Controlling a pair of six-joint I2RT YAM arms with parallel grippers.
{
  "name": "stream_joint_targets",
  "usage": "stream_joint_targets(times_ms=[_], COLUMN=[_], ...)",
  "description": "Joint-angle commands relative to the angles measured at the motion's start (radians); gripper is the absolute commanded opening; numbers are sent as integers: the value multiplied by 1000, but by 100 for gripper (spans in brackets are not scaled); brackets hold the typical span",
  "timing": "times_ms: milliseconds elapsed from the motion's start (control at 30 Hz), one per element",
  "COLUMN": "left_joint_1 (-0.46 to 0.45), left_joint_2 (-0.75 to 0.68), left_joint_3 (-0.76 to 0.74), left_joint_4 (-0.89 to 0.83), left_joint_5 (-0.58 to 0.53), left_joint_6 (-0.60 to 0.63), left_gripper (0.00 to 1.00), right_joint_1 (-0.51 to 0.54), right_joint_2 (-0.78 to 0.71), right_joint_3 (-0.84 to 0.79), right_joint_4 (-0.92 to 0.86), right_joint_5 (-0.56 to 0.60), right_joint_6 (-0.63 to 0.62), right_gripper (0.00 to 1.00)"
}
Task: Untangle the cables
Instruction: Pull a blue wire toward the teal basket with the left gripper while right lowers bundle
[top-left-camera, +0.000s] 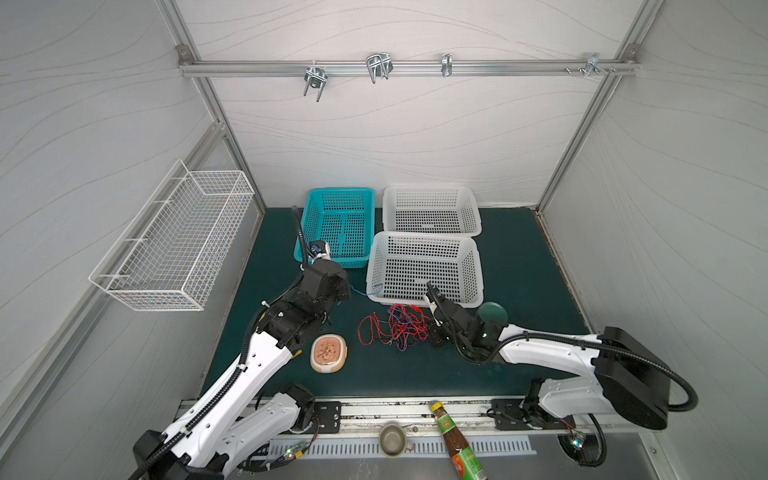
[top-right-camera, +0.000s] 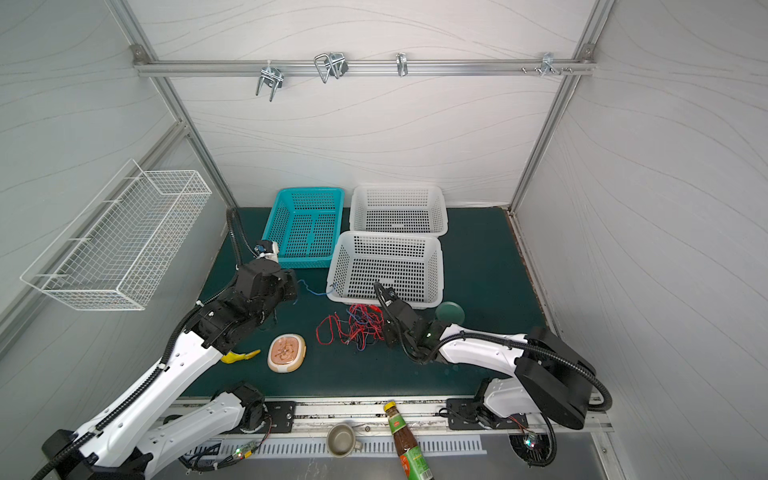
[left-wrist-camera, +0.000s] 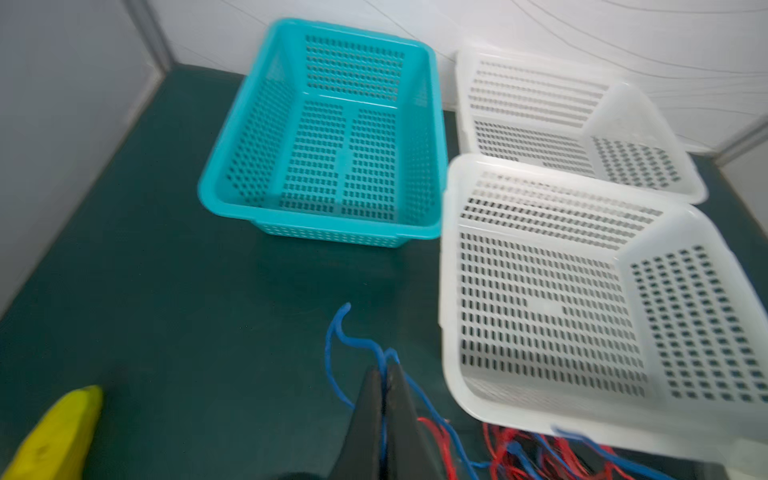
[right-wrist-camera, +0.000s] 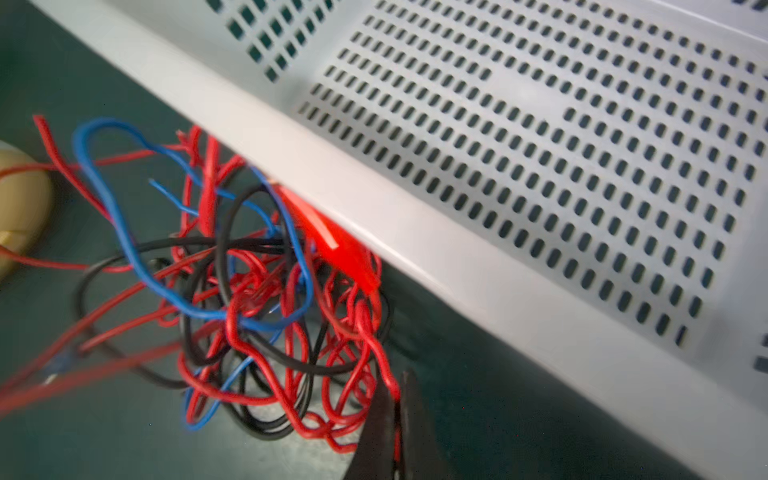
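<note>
The teal basket is empty, so my left gripper will next carry the blue cable outward over the basket's slotted bottom and let go of the cable there.
The cables (top-left-camera: 399, 328) (top-right-camera: 357, 328) lie in a red, blue and black tangle on the green mat, in front of the near white basket. My left gripper (left-wrist-camera: 386, 370) is shut on a blue cable (left-wrist-camera: 332, 353), which runs from the left gripper (top-left-camera: 345, 291) (top-right-camera: 296, 287) along the mat toward the tangle. At the right edge of the tangle (right-wrist-camera: 257, 291) my right gripper (right-wrist-camera: 399, 384) (top-left-camera: 431, 337) is shut on a red cable (right-wrist-camera: 374, 349). A red clip end (right-wrist-camera: 345, 249) sits under the basket's rim.
The near white basket (top-left-camera: 424, 237) stands flat just behind the tangle. A second white basket (top-left-camera: 428, 188) and a teal basket (top-left-camera: 340, 190) stand behind. A beige oval dish (top-left-camera: 328, 353), a banana (top-right-camera: 241, 356), a dark round lid (top-left-camera: 491, 312), a sauce bottle (top-left-camera: 455, 440) and a cup (top-left-camera: 392, 439) are nearby.
</note>
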Motion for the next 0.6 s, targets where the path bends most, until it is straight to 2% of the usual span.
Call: stream_joint_targets(times_ms=[0,167,300,400,567], left_joint_1=[4,4,5,16,74], left_joint_2=[0,-3,20,69,178], left_joint_3=[53,50,46,68,108], left_joint_4=[-55,-3,71,92,173], left_joint_5=[-198,-161,-108,-90,18], left_joint_6=[-17,12,44,51,68], left_gripper=[0,0,0,0,0], right_joint_1=[5,6,6,8,37], right_joint_2=[-4,-22,-19,-15,-23], right_joint_3=[4,-8,-9,-11,-18], right_joint_4=[-90,-65,-9,39,112], right_joint_5=[106,106,53,2,-66], right_joint_6=[63,59,22,-13,-69], right_gripper=[0,0,0,0,0])
